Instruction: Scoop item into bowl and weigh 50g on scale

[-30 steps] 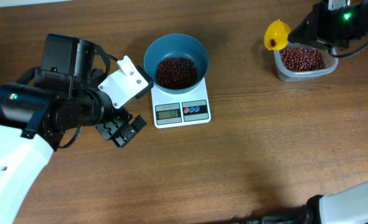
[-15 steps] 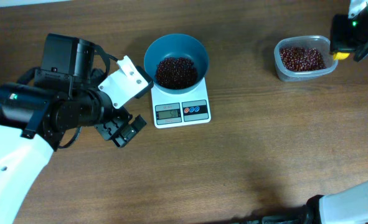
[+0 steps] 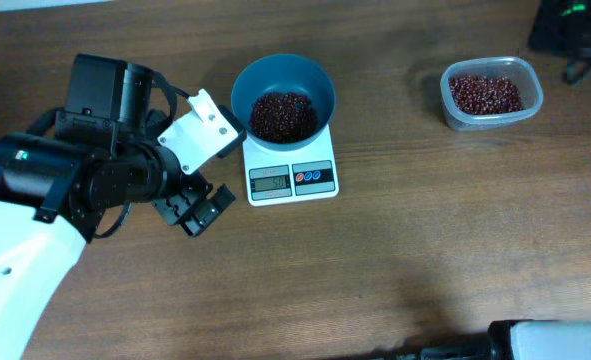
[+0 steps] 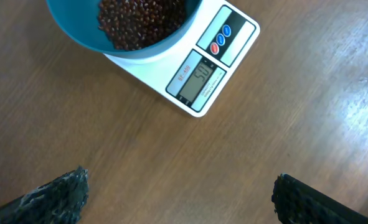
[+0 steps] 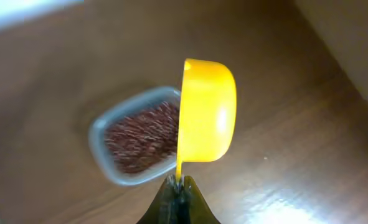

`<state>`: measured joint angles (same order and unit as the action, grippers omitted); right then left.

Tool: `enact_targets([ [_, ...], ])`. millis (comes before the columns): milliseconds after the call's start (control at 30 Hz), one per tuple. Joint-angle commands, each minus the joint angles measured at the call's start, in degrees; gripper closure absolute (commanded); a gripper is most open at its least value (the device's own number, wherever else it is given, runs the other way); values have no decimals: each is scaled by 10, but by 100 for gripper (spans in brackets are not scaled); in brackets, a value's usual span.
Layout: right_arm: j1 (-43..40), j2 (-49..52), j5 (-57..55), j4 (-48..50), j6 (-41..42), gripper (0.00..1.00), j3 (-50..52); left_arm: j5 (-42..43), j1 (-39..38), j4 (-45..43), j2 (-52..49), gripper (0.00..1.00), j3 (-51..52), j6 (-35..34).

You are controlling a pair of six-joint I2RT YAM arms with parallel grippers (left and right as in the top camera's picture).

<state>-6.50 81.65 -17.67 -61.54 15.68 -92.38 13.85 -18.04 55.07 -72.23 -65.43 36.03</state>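
My right gripper holds the scoop and will next come back past the tub and down to release it on bare tabletop between the tub and the scale, as the display shows the asked weight.
The blue bowl stands on the white scale and holds a heap of dark red-brown beans. My left gripper hangs open in the air just left of the scale, high above the table. In the left wrist view its fingers stand wide apart over bare wood, with the bowl and scale ahead. My right gripper is shut on the thin handle of a yellow scoop, which is held on edge in the air beside the tub. In the overhead view the dark right arm shows, at the top right corner.
A clear plastic tub of the same beans sits at the far right of the wooden table. In the right wrist view the tub lies just left of the scoop. The table's right edge runs close beyond it.
My right arm has carried the yellow scoop from the tub's left side across to the right and up into the top corner. The scoop no longer shows overhead. The left arm has stayed still.
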Motion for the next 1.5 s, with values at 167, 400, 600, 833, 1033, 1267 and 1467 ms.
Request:
enact_targets([
  [167,1,-397,147,-198,193,96,73,0,-2,-1,2,1,-6,7],
  [400,1,-413,402,403,346,96,649,0,-2,-1,2,1,-6,7],
  [600,1,-318,426,528,369,96,765,0,-2,-1,2,1,-6,7],
  [833,1,-210,409,569,374,80,765,0,-2,-1,2,1,-6,7],
  [1033,1,-209,395,562,373,1,765,0,-2,-1,2,1,-6,7],
  [1267,1,-209,241,256,357,1,666,0,-2,-1,2,1,-6,7],
  [1467,1,-209,298,133,164,1,350,0,-2,-1,2,1,-6,7],
])
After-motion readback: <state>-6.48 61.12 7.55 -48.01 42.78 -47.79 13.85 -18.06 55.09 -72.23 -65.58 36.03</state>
